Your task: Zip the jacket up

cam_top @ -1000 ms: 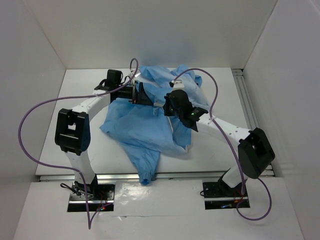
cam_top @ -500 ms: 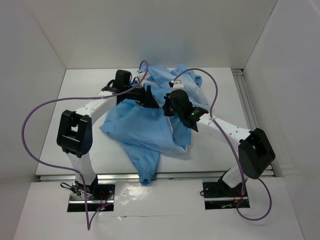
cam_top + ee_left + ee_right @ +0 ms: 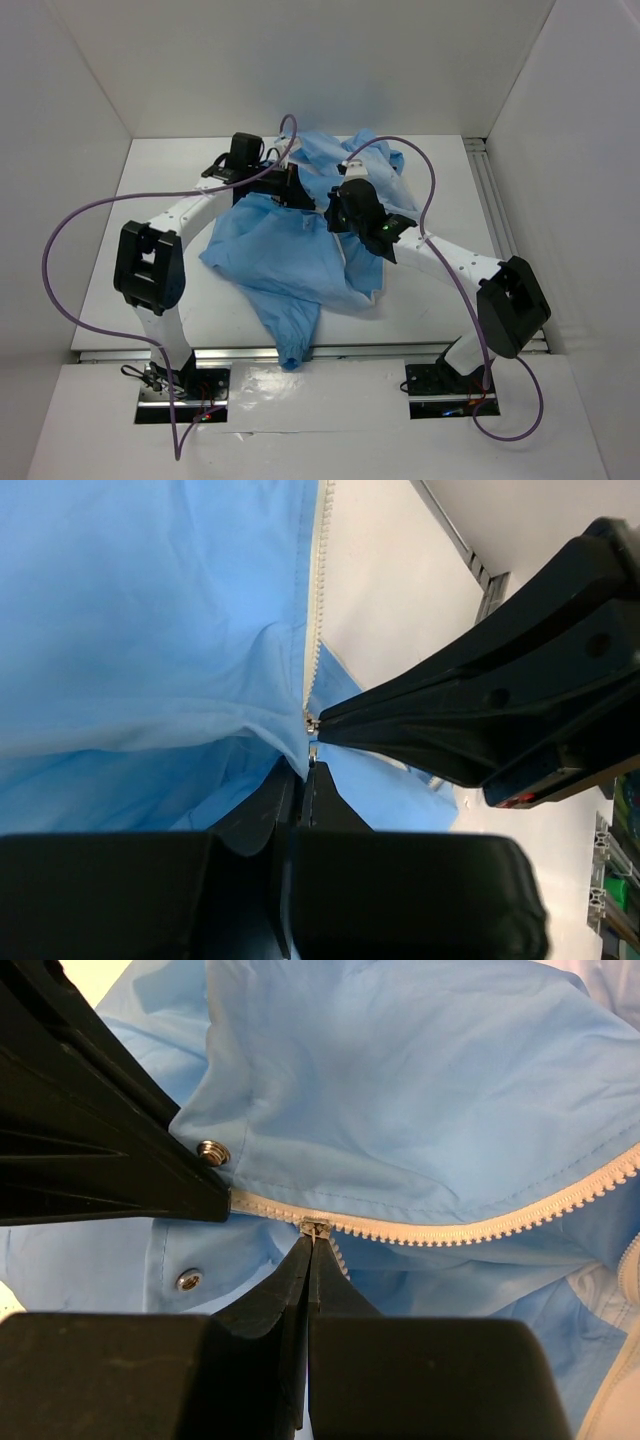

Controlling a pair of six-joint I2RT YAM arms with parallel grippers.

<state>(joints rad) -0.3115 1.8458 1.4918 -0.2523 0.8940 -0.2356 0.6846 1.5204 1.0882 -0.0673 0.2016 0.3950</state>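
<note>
The jacket's zipper edge, with the slider (image 3: 316,1227) held by my right gripper, goes left in the top view next with my left gripper, which then lets go, since the zipper needs to be pulled taut for the slider to run along it.
The light blue jacket (image 3: 285,255) lies crumpled mid-table, and its white zipper teeth (image 3: 480,1228) run across the right wrist view. My right gripper (image 3: 314,1238) is shut on the small metal zipper slider (image 3: 316,1227). My left gripper (image 3: 305,770) is shut on the jacket's zipper edge just below the slider, with blue fabric pinched between its fingers. The two grippers meet tip to tip over the jacket's upper middle, left gripper (image 3: 303,198) and right gripper (image 3: 332,213). In the left wrist view the zipper (image 3: 318,580) runs straight away from the tips.
White walls enclose the table on three sides. A metal rail (image 3: 495,200) runs along the right side. One sleeve (image 3: 292,350) hangs over the front edge. Purple cables (image 3: 60,250) loop off both arms. Two metal snaps (image 3: 210,1150) sit beside the zipper's end.
My left gripper has moved right, up to the zipper, and closed on the jacket's edge below the slider. The right gripper has stayed shut on the slider.
</note>
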